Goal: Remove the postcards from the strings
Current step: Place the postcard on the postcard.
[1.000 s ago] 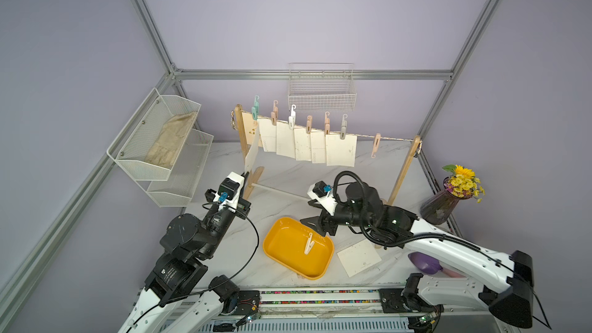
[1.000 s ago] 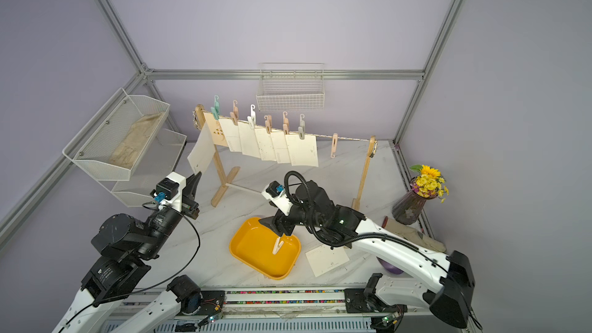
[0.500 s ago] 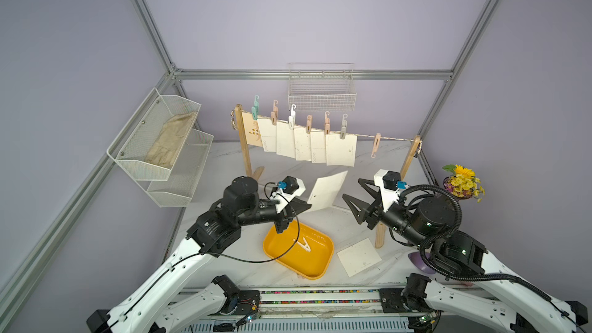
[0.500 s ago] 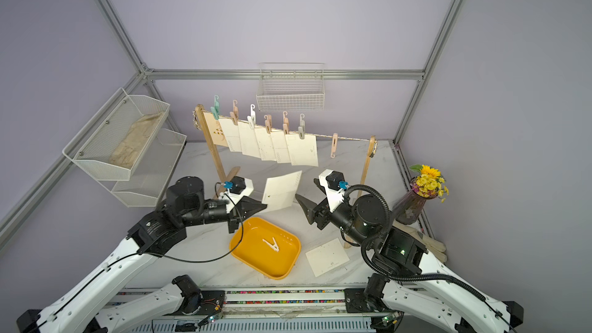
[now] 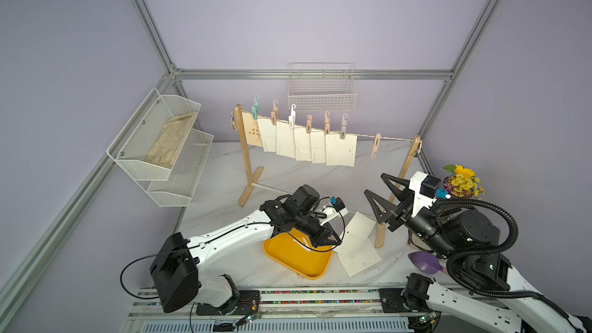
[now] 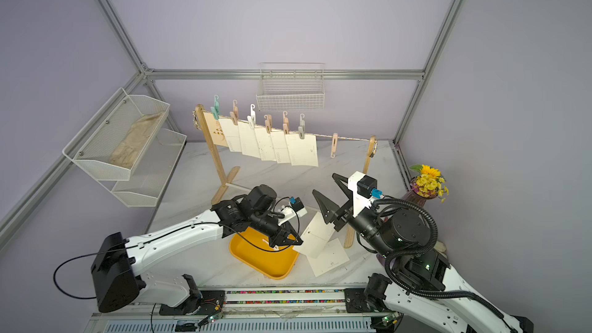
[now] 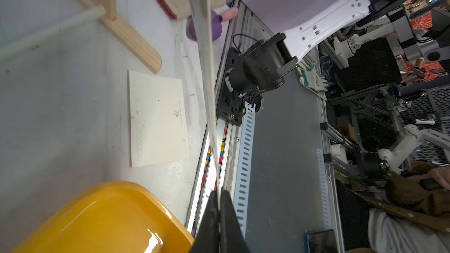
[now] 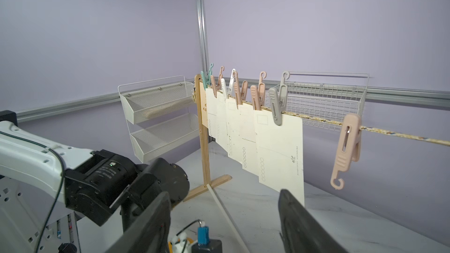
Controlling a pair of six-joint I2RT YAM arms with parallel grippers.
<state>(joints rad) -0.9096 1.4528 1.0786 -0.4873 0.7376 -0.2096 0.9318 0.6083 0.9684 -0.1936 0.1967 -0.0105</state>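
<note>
The left gripper moves down away from the tray next and releases the held card onto that postcard's far part [image 5: 368, 249] [image 7: 148, 108], since one postcard already lies flat beside the tray.
Several cream postcards [image 5: 341, 150] [image 6: 302, 150] [image 8: 280, 149] hang clipped along the strings [image 5: 394, 138] [image 8: 394, 135] between two wooden posts. My left gripper [image 5: 336, 243] [image 6: 299, 243] [image 7: 219, 193] is shut on the edge of another postcard [image 5: 357, 235] [image 6: 317, 235]. That card shows edge-on in the left wrist view [image 7: 207, 69]. It is held tilted past the yellow tray's right rim, above a postcard lying flat on the table [image 5: 362, 261] [image 6: 331, 259] [image 7: 158, 118]. My right gripper [image 5: 374, 184] [image 6: 324, 183] [image 8: 224, 193] is open and empty, raised in front of the hanging row.
A yellow tray [image 5: 298, 261] [image 7: 97, 215] sits at the table's front. An empty pink clothespin [image 5: 376, 145] [image 8: 345, 147] hangs on the cord's right part. The right post [image 5: 394, 193], a flower vase [image 5: 463, 180] and a purple object [image 5: 424, 261] stand near my right arm. Mesh shelves [image 5: 160, 142] are on the left wall.
My left gripper carried a postcard from the left post across the tray, down toward the card on the table. My right gripper rose from the tray and turned toward the cord, staying open.
</note>
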